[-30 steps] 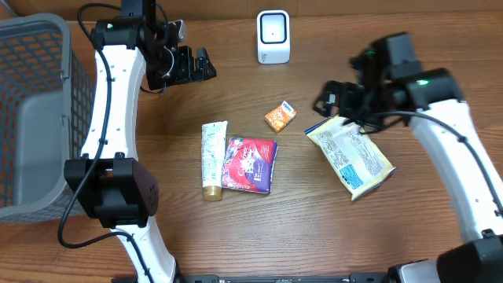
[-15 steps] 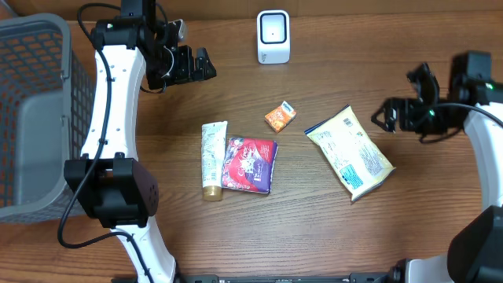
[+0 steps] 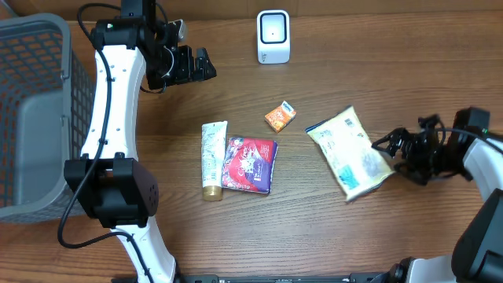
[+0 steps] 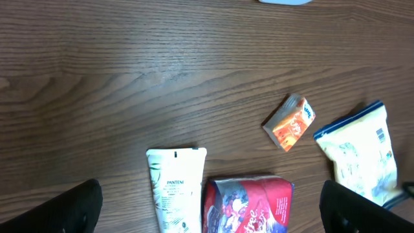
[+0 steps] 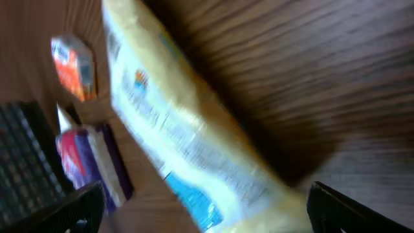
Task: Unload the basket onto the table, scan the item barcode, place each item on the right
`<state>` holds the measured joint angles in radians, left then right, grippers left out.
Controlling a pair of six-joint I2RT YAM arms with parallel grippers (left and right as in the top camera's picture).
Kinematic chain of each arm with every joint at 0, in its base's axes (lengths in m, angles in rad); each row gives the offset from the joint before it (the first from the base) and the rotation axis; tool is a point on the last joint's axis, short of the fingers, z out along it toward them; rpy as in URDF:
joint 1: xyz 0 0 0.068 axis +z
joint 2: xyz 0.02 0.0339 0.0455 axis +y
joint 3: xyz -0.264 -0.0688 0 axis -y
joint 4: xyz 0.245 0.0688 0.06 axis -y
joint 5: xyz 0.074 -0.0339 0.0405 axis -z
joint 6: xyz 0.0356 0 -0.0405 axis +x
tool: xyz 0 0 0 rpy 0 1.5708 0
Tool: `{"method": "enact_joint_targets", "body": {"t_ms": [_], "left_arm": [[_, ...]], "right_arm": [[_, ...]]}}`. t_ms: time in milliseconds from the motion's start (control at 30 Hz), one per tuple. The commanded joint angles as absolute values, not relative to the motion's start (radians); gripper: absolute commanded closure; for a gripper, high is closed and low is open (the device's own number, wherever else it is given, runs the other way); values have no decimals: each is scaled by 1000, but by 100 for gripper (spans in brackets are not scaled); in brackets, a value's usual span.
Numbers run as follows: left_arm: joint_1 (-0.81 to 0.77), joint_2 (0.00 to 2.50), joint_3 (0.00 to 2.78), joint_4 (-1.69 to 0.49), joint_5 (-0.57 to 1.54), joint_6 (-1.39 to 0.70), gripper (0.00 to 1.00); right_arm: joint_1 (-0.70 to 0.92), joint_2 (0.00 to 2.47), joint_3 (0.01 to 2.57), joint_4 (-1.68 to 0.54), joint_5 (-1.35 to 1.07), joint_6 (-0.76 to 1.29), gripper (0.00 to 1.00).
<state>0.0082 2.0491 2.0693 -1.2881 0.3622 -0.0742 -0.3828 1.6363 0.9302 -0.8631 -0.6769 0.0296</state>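
Next I should dip my right gripper, tilt it flatter and slide its open fingers around the bag's edge (image 3: 380, 159) (image 5: 266, 193), which lies flat to the gripper's left in the overhead view.
A yellow snack bag (image 3: 348, 149) lies flat on the wooden table at the right, its printed side up; I cannot make out a barcode. My right gripper (image 3: 391, 156) is low at the bag's right edge, open, and its camera shows the bag (image 5: 174, 123) blurred and stretching toward its open fingers (image 5: 71, 210). The white scanner (image 3: 273, 37) stands at the back centre. My left gripper (image 3: 206, 65) hovers open at the back left, holding nothing. From there it looks down on a white tube (image 4: 175, 188), a red pouch (image 4: 249, 204) and an orange packet (image 4: 290, 123).
The white tube (image 3: 213, 159) and the red and purple pouch (image 3: 250, 164) lie side by side mid-table. The small orange packet (image 3: 280, 115) is just behind them. A grey mesh basket (image 3: 31, 118) fills the left edge.
My right arm swung off the yellow bag's top end to the right, then came down low beside the bag's right edge. The left arm and the other items stayed put.
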Motion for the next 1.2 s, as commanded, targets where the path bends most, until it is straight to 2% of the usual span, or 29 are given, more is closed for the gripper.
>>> {"method": "enact_joint_targets", "body": {"t_ms": [0,233,400,500,767,933,1167], "left_arm": [[5,2033,2086,-1291,355,-59,0],[5,2033,2086,-1306,355,-59,0],[5,2033,2086,-1305,355,-59,0],[5,2033,2086,-1305,355,-59,0],[5,2033,2086,-1315,355,-59,0],[5,2033,2086,-1311,355,-59,0],[5,2033,2086,-1304,355,-59,0]], "right_arm": [[-419,1637,842,-789,-698,179,0],[-521,1637,732,-722,-704,202,0],[-533,1637,634,-651,-846,187,0],[-533,1637,521,-463,-925,245,0],[-532,1637,278,64,-929,353,0],[-508,1637,276,182,-922,429,0],[-343,1637,276,351,-818,605,0]]}}
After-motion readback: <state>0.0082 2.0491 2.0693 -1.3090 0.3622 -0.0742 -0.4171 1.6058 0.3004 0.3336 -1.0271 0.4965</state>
